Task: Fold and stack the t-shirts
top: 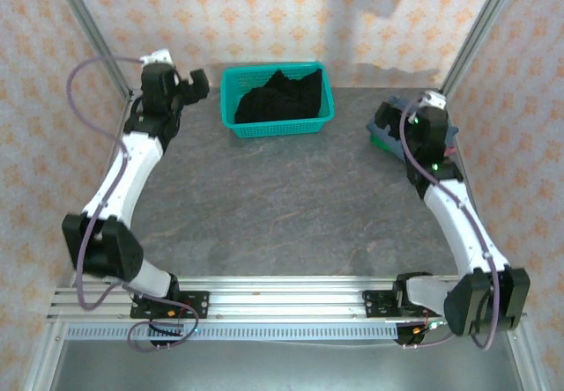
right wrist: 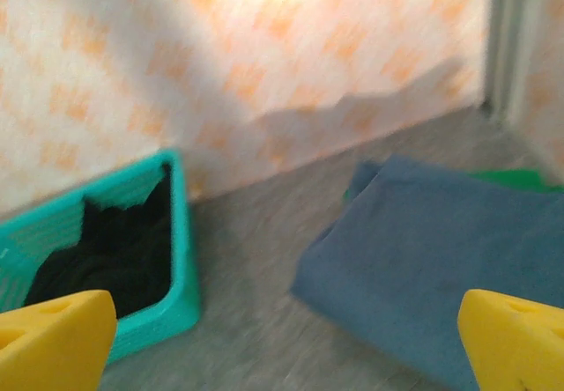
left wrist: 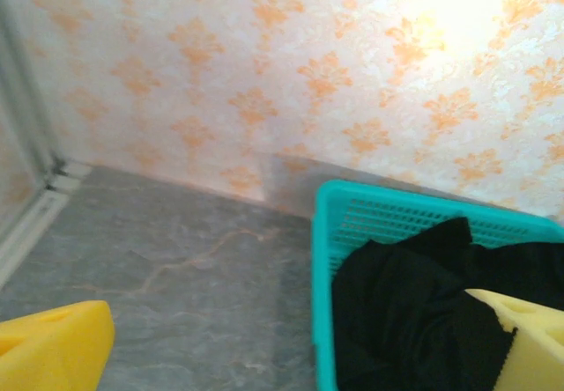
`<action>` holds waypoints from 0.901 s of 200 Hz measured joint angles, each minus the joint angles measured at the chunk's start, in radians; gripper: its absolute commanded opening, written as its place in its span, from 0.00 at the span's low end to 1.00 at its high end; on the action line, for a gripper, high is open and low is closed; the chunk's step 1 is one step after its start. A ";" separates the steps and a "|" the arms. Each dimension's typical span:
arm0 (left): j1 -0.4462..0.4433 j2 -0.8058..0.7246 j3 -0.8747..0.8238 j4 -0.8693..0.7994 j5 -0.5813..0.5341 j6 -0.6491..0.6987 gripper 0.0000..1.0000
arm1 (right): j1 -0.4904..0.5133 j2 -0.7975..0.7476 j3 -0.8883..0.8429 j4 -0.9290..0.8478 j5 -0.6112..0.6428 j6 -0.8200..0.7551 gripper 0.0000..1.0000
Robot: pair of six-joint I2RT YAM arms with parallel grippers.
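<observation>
My left gripper moves over the basket's short-side rim (left wrist: 322,294) and down next, fingers astride, since that rim, clear of the black shirt (left wrist: 414,312), lies below and beside it.
A crumpled black t-shirt (top: 280,99) lies in the teal mesh basket (top: 277,128) at the back centre. My left gripper (top: 198,83) hovers open just left of the basket. In the left wrist view its yellow fingertips (left wrist: 53,347) stand wide apart, with the basket wall (left wrist: 324,259) and the black shirt (left wrist: 414,312) between them. At the back right a folded slate-blue shirt (right wrist: 432,241) tops a stack, with a green shirt (right wrist: 515,178) under it. My right gripper (top: 388,120) hangs open over the stack's left side and holds nothing.
Patterned walls and metal corner posts (top: 88,21) close in the table at the back and sides. Grey tabletop (top: 291,206) spreads between the basket, the stack and the arm bases. The basket (right wrist: 181,259) lies left of the stack.
</observation>
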 measured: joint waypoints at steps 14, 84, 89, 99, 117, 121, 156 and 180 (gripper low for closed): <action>0.000 0.128 0.139 -0.088 0.040 -0.033 1.00 | 0.032 0.104 0.105 -0.123 -0.052 0.031 0.99; -0.005 0.621 0.434 -0.387 0.153 -0.107 0.93 | 0.136 0.357 0.308 -0.399 -0.240 0.127 1.00; -0.006 0.636 0.444 -0.396 0.156 -0.111 0.92 | 0.140 0.368 0.333 -0.406 -0.252 0.129 1.00; -0.006 0.656 0.457 -0.408 0.161 -0.119 0.90 | 0.148 0.387 0.376 -0.415 -0.267 0.135 1.00; -0.006 0.669 0.472 -0.418 0.171 -0.137 0.84 | 0.169 0.437 0.465 -0.436 -0.287 0.137 1.00; -0.006 0.671 0.476 -0.418 0.174 -0.145 0.83 | 0.174 0.449 0.482 -0.438 -0.291 0.137 1.00; -0.007 0.676 0.484 -0.417 0.185 -0.183 0.59 | 0.224 0.591 0.664 -0.502 -0.304 0.135 1.00; -0.018 0.678 0.482 -0.412 0.202 -0.201 0.36 | 0.251 0.698 0.789 -0.549 -0.300 0.130 0.99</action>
